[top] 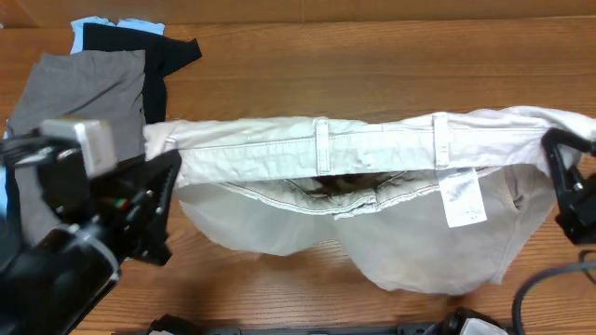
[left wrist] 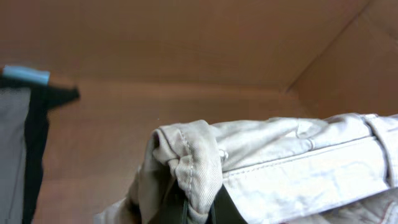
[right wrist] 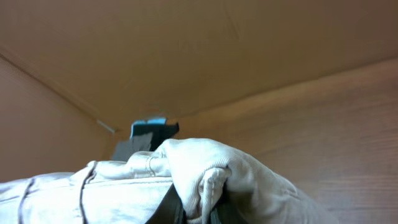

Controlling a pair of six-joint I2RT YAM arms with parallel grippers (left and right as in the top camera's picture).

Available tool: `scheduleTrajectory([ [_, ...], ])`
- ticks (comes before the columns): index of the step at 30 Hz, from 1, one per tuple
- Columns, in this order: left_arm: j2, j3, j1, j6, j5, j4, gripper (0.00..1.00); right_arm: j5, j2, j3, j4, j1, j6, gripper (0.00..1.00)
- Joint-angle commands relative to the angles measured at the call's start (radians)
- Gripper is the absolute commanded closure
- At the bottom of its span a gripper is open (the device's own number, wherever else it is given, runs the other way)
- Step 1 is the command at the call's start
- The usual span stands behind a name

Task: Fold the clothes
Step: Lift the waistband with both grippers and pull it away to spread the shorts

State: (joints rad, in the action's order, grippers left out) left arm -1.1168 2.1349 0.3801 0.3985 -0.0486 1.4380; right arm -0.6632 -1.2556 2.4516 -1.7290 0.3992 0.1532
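Next, my left gripper moves the waistband [left wrist: 193, 174] outward and down to bare tabletop before the brown wall [left wrist: 205, 102] and releases the waistband's end there.
Light beige khaki shorts [top: 372, 149] are stretched across the table, waistband taut between my two grippers and legs hanging toward the front, a white label showing inside. My left gripper [top: 160, 163] is shut on the left end of the waistband [left wrist: 193, 174]. My right gripper [top: 549, 154] is shut on the right end [right wrist: 205, 186]. Grey shorts [top: 84, 88], a black piece [top: 158, 51] and a light-blue piece [top: 102, 23] lie in a pile at the back left.
The wooden table [top: 372, 65] runs to a brown wall at the back. Dark equipment and a cable [top: 545, 279] sit along the front edge.
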Motion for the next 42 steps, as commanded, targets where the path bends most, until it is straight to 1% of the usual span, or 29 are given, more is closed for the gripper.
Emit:
scheduleTrajectory([
  [1,-0.061,0.008,-0.043,0.078,0.386,0.107,0.96,0.294,-0.097,-0.082,0.035,0.049,-0.050,0.96],
  [3,-0.121,-0.006,-0.043,0.104,0.397,0.164,0.96,0.295,-0.125,-0.137,0.035,0.038,-0.060,0.96],
  [7,-0.270,-0.022,-0.043,0.113,0.399,0.211,0.96,0.295,-0.204,-0.241,0.048,0.005,-0.108,0.96],
  [10,-0.383,-0.022,-0.045,0.115,0.405,0.193,0.96,0.295,-0.269,-0.306,0.095,-0.024,-0.129,0.96],
  [13,-0.489,-0.022,-0.046,0.115,0.426,0.143,0.96,0.295,-0.332,-0.359,0.165,-0.048,-0.128,0.96],
  [17,-0.640,-0.022,-0.047,0.113,0.453,-0.006,0.96,0.295,-0.440,-0.407,0.295,-0.084,-0.127,0.96],
  [19,-0.710,-0.022,-0.047,0.100,0.452,-0.108,0.96,0.294,-0.501,-0.414,0.367,-0.101,-0.119,0.93],
  [21,-0.790,-0.022,-0.047,0.085,0.452,-0.239,0.96,0.294,-0.573,-0.415,0.447,-0.121,-0.102,0.92],
  [22,-0.815,-0.022,-0.047,0.080,0.452,-0.280,0.96,0.294,-0.602,-0.415,0.481,-0.130,-0.099,0.92],
  [25,-0.908,-0.022,-0.047,0.073,0.452,-0.454,0.88,0.295,-0.685,-0.415,0.588,-0.158,-0.097,0.91],
  [26,-0.937,-0.022,-0.047,0.072,0.452,-0.515,0.80,0.295,-0.718,-0.415,0.640,-0.170,-0.097,0.89],
  [27,-0.966,-0.022,-0.047,0.072,0.452,-0.579,0.69,0.295,-0.741,-0.415,0.686,-0.178,-0.097,0.83],
  [28,-0.995,-0.022,-0.047,0.064,0.452,-0.663,0.54,0.295,-0.767,-0.415,0.743,-0.187,-0.097,0.79],
  [29,-1.025,-0.022,-0.047,0.042,0.452,-0.760,0.40,0.295,-0.795,-0.415,0.813,-0.195,-0.097,0.69],
  [30,-1.050,-0.022,-0.047,0.020,0.452,-0.840,0.19,0.295,-0.817,-0.415,0.876,-0.202,-0.097,0.52],
  [31,-1.074,-0.022,-0.047,-0.004,0.452,-0.927,0.00,0.295,-0.835,-0.415,0.933,-0.208,-0.097,0.24],
  [32,-1.098,-0.022,-0.047,-0.033,0.452,-1.009,0.00,0.295,-0.854,-0.415,0.988,-0.214,-0.097,0.00],
  [33,-1.115,-0.022,-0.047,-0.058,0.451,-1.070,0.00,0.295,-0.867,-0.415,1.028,-0.216,-0.097,0.00],
  [34,-1.123,-0.022,-0.047,-0.072,0.451,-1.098,0.00,0.295,-0.874,-0.415,1.051,-0.217,-0.089,0.00],
  [36,-1.127,-0.021,-0.047,-0.074,0.451,-1.110,0.00,0.295,-0.877,-0.415,1.079,-0.217,-0.042,0.00],
  [38,-1.122,-0.008,-0.047,-0.074,0.444,-1.063,0.00,0.294,-0.873,-0.407,1.070,-0.216,-0.006,0.00],
  [40,-1.110,0.011,-0.047,-0.080,0.407,-0.974,0.00,0.293,-0.865,-0.394,1.025,-0.214,0.029,0.00],
  [42,-1.093,0.026,-0.048,-0.096,0.351,-0.869,0.00,0.269,-0.858,-0.391,0.967,-0.214,0.030,0.00],
])
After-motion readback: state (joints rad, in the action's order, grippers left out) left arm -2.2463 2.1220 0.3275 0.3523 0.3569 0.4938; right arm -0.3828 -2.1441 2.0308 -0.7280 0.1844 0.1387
